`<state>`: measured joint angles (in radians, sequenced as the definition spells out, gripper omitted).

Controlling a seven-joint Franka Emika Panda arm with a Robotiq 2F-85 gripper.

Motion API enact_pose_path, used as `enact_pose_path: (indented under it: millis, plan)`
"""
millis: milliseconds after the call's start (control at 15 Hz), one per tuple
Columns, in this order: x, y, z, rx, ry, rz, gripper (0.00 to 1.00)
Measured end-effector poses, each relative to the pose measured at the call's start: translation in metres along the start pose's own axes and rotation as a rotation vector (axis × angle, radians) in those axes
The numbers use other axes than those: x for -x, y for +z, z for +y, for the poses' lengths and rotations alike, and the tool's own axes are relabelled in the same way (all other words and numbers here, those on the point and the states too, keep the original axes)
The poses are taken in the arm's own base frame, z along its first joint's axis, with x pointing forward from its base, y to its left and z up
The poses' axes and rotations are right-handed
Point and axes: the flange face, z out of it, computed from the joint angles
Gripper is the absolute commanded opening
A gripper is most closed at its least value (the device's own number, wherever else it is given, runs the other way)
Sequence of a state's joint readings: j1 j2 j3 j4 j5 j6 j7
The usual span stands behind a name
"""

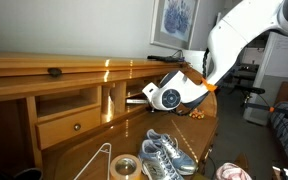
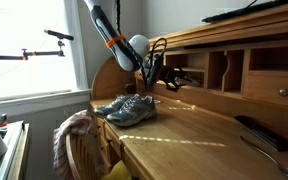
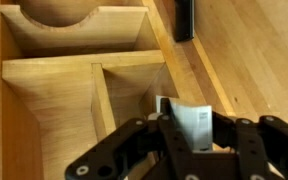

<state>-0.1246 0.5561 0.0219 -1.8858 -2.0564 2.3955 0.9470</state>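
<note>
Next, my gripper moves a little into the cubbyhole's narrow opening (image 3: pixel 137 92) and releases the box, because the small white box (image 3: pixel 188 110) still hangs in front of the open cubbyhole.
In the wrist view my gripper (image 3: pixel 192 123) is shut on a small white box (image 3: pixel 188 110) with faint print, which stands upright between the black fingers (image 3: pixel 134 140). The box hangs just in front of an open wooden cubbyhole (image 3: pixel 134 90) of the desk. In both exterior views the gripper (image 1: pixel 149 100) (image 2: pixel 184 78) points into the row of cubbies under the desk's top shelf. The box itself is too small to make out there.
A pair of grey sneakers (image 1: pixel 165 155) (image 2: pixel 125 108) sits on the desk top (image 2: pixel 184 135). Near them lie a tape roll (image 1: pixel 124 167) and a wire hanger (image 1: pixel 97 160). A black remote (image 3: pixel 184 18) (image 2: pixel 254 130) lies on the desk. A drawer (image 1: pixel 72 125) sits below the cubbies.
</note>
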Motion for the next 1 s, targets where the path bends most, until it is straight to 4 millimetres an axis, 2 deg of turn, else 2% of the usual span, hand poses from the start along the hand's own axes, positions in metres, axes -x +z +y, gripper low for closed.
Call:
enact_pose_path:
  millis: [333, 400, 467, 533, 600, 733, 933, 1000]
  plan:
    - [-0.007, 0.006, 0.001, 0.023, -0.022, 0.028, 0.06]
    - [-0.009, 0.006, 0.001, 0.027, -0.025, 0.033, 0.18]
    - [-0.01, 0.007, 0.001, 0.031, -0.028, 0.038, 0.19]
    - [-0.012, 0.007, 0.001, 0.034, -0.03, 0.043, 0.27]
    - [-0.013, 0.008, 0.001, 0.036, -0.031, 0.047, 0.49]
    - [-0.014, 0.008, 0.0, 0.04, -0.033, 0.055, 0.53]
    - [-0.015, 0.008, 0.0, 0.045, -0.034, 0.064, 0.73]
    - [-0.015, 0.008, 0.002, 0.049, -0.03, 0.066, 0.71]
